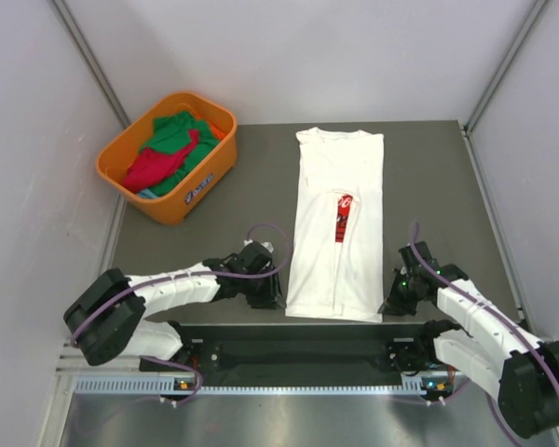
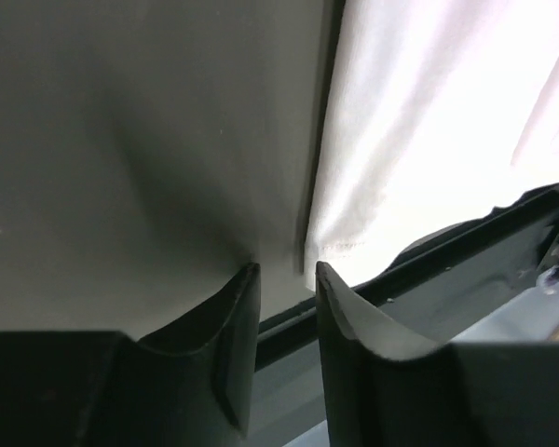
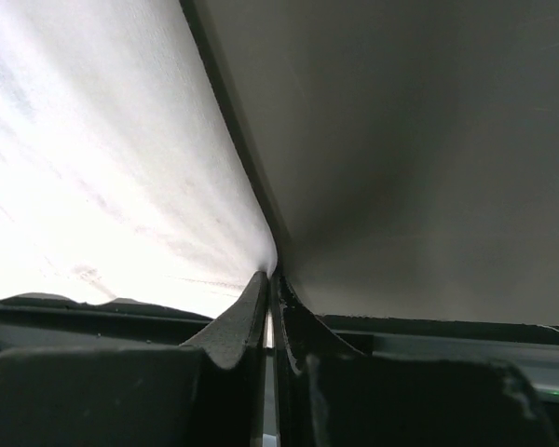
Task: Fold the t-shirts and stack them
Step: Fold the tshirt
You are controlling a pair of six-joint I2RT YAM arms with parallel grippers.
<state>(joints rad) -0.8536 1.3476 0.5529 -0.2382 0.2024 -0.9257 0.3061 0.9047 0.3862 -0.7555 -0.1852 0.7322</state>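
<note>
The left gripper needs to shift sideways toward the white t-shirt first to get its fingers around the t-shirt's hem corner (image 1: 288, 313) (image 2: 315, 276), since that corner lies mostly beyond one open finger.
A white t-shirt (image 1: 340, 186) with a red chest print lies folded into a long strip, collar at the far end, on the grey table (image 1: 196, 237). My left gripper (image 1: 276, 296) sits low at its near left corner. In the left wrist view that gripper (image 2: 287, 270) is open, and the hem corner of the white t-shirt (image 2: 340, 244) lies just beyond its right fingertip. My right gripper (image 1: 391, 302) is at the near right corner. The right wrist view shows it (image 3: 270, 275) shut, with the white t-shirt's (image 3: 102, 158) edge drawn up into its tips. Green (image 1: 177, 130) and red (image 1: 154, 168) t-shirts lie bunched in the basket.
An orange plastic basket (image 1: 205, 182) stands at the table's far left corner. A black rail (image 1: 289, 352) runs along the near edge between the arm bases. White walls close in the left, right and back sides.
</note>
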